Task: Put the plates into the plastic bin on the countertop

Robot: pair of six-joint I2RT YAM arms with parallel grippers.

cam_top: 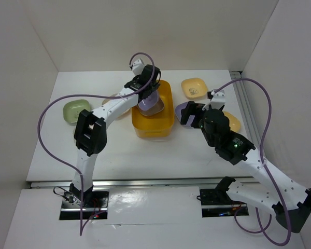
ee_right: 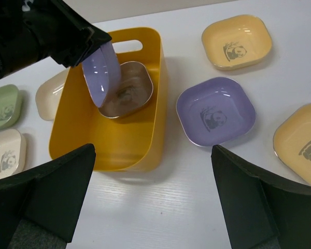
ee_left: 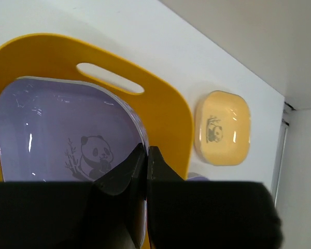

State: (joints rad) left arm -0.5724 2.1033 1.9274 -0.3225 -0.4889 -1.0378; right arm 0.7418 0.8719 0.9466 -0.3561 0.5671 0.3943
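Note:
Bare countertop leaves finger room at the second lilac plate's rim farthest from the bin, so my right gripper needs to lower onto it, shifting right in the top view.
My left gripper (cam_top: 147,89) is shut on the rim of a lilac plate (cam_top: 148,100) and holds it tilted over the orange-yellow bin (cam_top: 166,122). In the left wrist view the fingertips (ee_left: 146,155) pinch that plate's (ee_left: 62,129) edge above the bin (ee_left: 166,104). A brown plate (ee_right: 125,95) lies in the bin (ee_right: 114,140), below the held lilac plate (ee_right: 101,72). My right gripper (cam_top: 191,113) is open and empty, hovering beside a second lilac plate (ee_right: 215,111) on the countertop right of the bin; its jaws (ee_right: 155,207) stand wide apart.
A yellow-orange plate (cam_top: 194,87) lies behind the lilac one and shows in the left wrist view (ee_left: 222,127). Another yellow plate (ee_right: 303,142) lies at the right. Left of the bin are a green plate (cam_top: 76,111) and cream plates (ee_right: 52,96) (ee_right: 5,150). White walls enclose the countertop.

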